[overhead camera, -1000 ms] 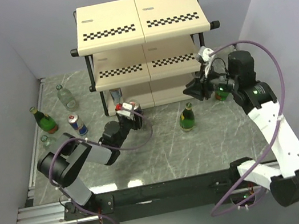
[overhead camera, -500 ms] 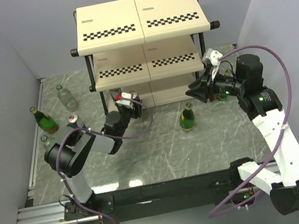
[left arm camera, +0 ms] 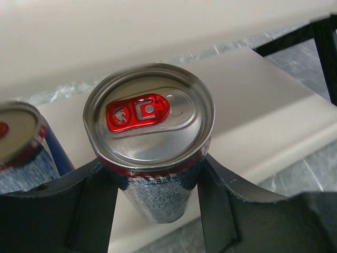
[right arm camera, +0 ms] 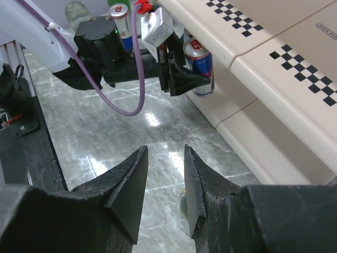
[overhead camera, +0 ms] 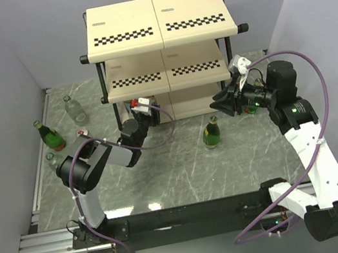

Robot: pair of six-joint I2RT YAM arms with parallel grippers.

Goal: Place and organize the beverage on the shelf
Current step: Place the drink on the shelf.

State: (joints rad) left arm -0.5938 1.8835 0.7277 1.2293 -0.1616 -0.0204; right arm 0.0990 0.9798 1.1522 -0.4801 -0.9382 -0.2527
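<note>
The shelf's lowest board is below the left gripper and outward of it, so the left gripper should next push outward under the shelf's middle board, go down and let go of the can.
The shelf (overhead camera: 157, 23) stands at the back of the table. My left gripper (overhead camera: 141, 108) is shut on a blue and silver can (left arm camera: 150, 137) with a red tab. It holds the can upright just over the front of the lowest board (left arm camera: 263, 95). A second can (left arm camera: 18, 142) stands on that board just to its left. In the right wrist view the held can (right arm camera: 199, 66) sits under the middle tier. My right gripper (right arm camera: 164, 153) hovers right of the shelf, jaws narrowly apart and holding nothing. A green bottle (overhead camera: 211, 133) stands on the table below it.
At the left of the table stand a green bottle (overhead camera: 49, 136), a clear bottle (overhead camera: 74, 108), another clear bottle (overhead camera: 52, 160) and a can (right arm camera: 120, 21) behind the left arm. Grey walls close in both sides. The shelf's black frame legs (overhead camera: 115, 113) flank the lowest board.
My left arm has stretched forward, carrying the can from the open table to the lowest board. My right arm drew back slightly to the right, then held still.
</note>
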